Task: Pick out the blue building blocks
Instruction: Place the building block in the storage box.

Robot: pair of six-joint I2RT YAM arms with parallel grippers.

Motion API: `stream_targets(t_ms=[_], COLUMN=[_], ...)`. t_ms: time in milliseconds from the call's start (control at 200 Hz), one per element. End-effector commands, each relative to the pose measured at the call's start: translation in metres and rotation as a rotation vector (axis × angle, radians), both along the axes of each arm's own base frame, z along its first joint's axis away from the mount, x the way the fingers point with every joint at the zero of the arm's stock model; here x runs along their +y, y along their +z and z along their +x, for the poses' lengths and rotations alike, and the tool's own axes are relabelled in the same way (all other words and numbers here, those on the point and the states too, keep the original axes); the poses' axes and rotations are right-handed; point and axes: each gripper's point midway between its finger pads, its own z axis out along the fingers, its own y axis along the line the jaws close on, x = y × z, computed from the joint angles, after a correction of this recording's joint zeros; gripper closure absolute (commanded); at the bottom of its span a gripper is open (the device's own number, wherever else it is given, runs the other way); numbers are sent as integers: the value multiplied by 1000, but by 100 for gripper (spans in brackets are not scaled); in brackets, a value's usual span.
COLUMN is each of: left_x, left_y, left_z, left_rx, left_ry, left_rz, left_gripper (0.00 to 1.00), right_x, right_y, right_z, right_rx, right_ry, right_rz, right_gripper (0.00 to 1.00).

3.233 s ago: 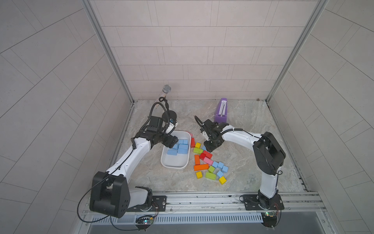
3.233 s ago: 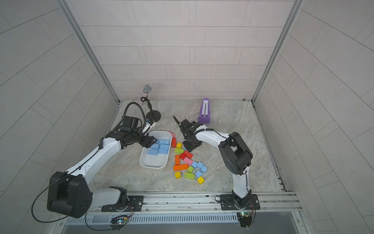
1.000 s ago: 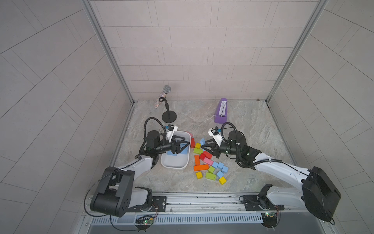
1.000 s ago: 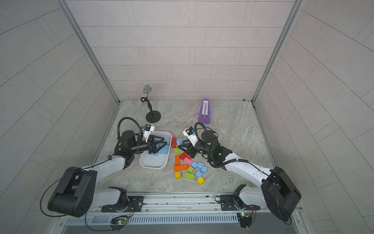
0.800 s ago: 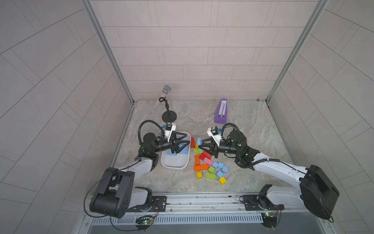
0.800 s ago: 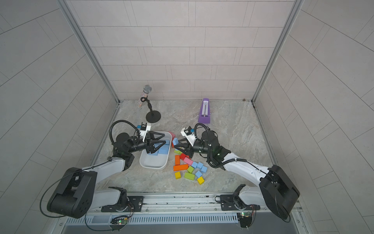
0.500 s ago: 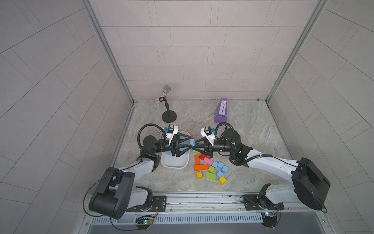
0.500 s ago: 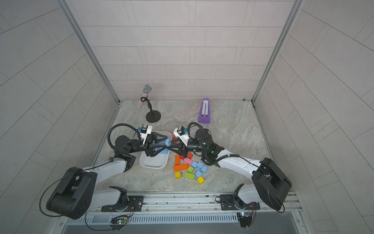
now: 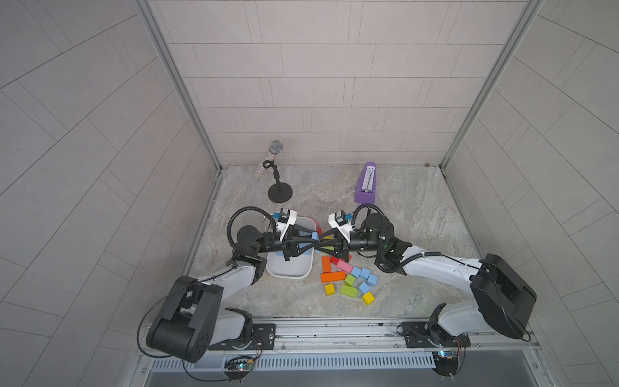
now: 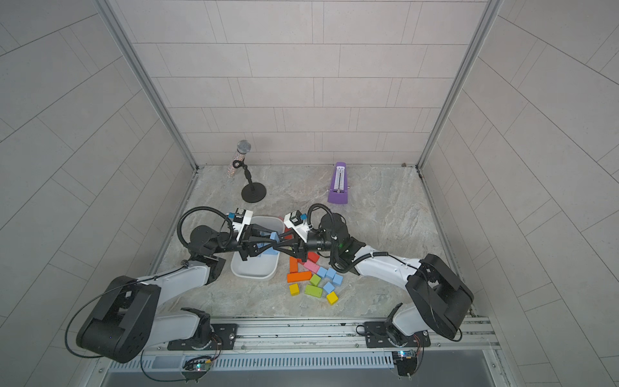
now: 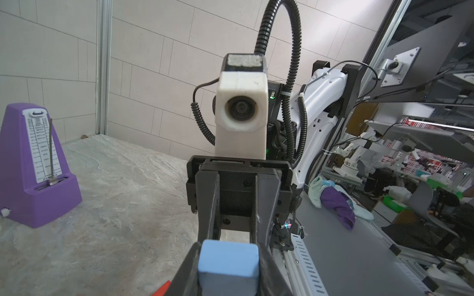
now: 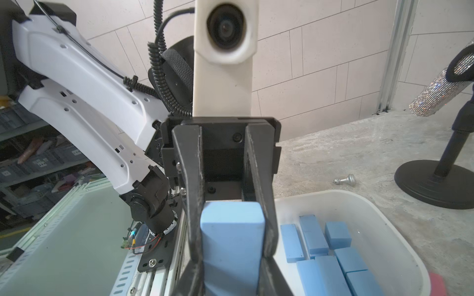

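Observation:
Next, my left gripper draws away from my right gripper, tips downward and lowers onto the tray's bare bottom to release the light blue block, since blue blocks lie beside it.
A light blue building block (image 9: 314, 236) (image 10: 274, 237) hangs above the right edge of the white tray (image 9: 288, 272). My left gripper (image 9: 311, 247) and right gripper (image 9: 322, 247) meet tip to tip there. Each is shut on one end of this block. In the left wrist view the blue block (image 11: 228, 266) fills my left gripper's jaws. The right wrist view shows the same block (image 12: 232, 243) pinched by both pairs of fingers. Several blue blocks (image 12: 314, 235) lie in the tray (image 12: 384, 217). Several more blue blocks (image 9: 365, 273) sit loose on the table.
Orange (image 9: 333, 276), green (image 9: 348, 291), yellow (image 9: 367, 297), pink (image 9: 345, 267) and red blocks lie mixed with the loose blue ones right of the tray. A purple metronome (image 9: 366, 184) and a microphone stand (image 9: 279, 194) stand at the back. A small silver piece (image 12: 346, 180) lies behind the tray.
Both arms swung inward and met over the tray's edge. The left gripper, open half a second ago, has shut on the block that the right gripper carries.

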Motion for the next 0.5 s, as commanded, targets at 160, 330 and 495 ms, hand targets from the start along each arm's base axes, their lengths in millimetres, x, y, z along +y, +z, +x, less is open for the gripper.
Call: stream_targets(t_ms=[160,330,495], left_x=[4,10,21], left_y=[-14,-50,-86], left_z=[30,58,59], left_rx=[66,204,221], left_ry=[100,206,206], left_rz=[44,178,435], left_gripper=[75,77,77], right_x=[-41,-71,-88], right_y=[-26,-35,-45], right_z=[27,32,26], right_rx=[84,58,27], right_ry=[-220,-357,-414], right_rz=[-15,-50,-107], right_gripper=[44,44,44])
